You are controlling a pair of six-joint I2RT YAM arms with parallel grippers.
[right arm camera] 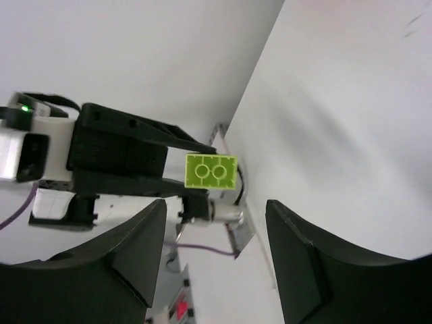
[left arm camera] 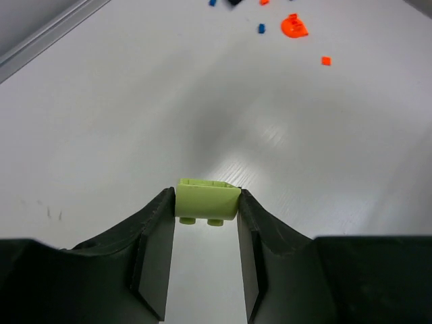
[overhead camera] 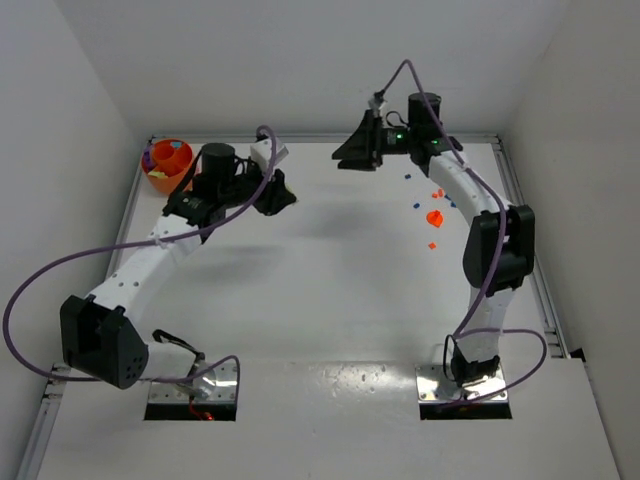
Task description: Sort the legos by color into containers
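My left gripper should swing to the left in the top view next and go down over the orange bowl's near section (overhead camera: 161, 175), because the yellowish pieces there match the lego.
My left gripper (left arm camera: 206, 206) is shut on a yellow-green lego (left arm camera: 208, 196), held by its sides above the white table with its studs pointing to the bottom of its wrist view. In the top view this gripper (overhead camera: 282, 198) is right of the orange bowl (overhead camera: 158, 182), which holds blue, purple and yellowish pieces. My right gripper (overhead camera: 346, 157) is raised at the back centre, pointing left. In its wrist view it (right arm camera: 215, 206) is open and empty, and the yellow-green lego (right arm camera: 212, 171) shows between the left gripper's fingers. Loose orange (overhead camera: 434, 217) and blue (overhead camera: 416, 207) legos lie on the right.
The table (overhead camera: 330, 290) has a raised metal rim (overhead camera: 525, 210) and white walls on three sides. In the left wrist view a flat orange piece (left arm camera: 294, 25), a small blue brick (left arm camera: 261, 28) and a small orange brick (left arm camera: 326, 61) lie far ahead.
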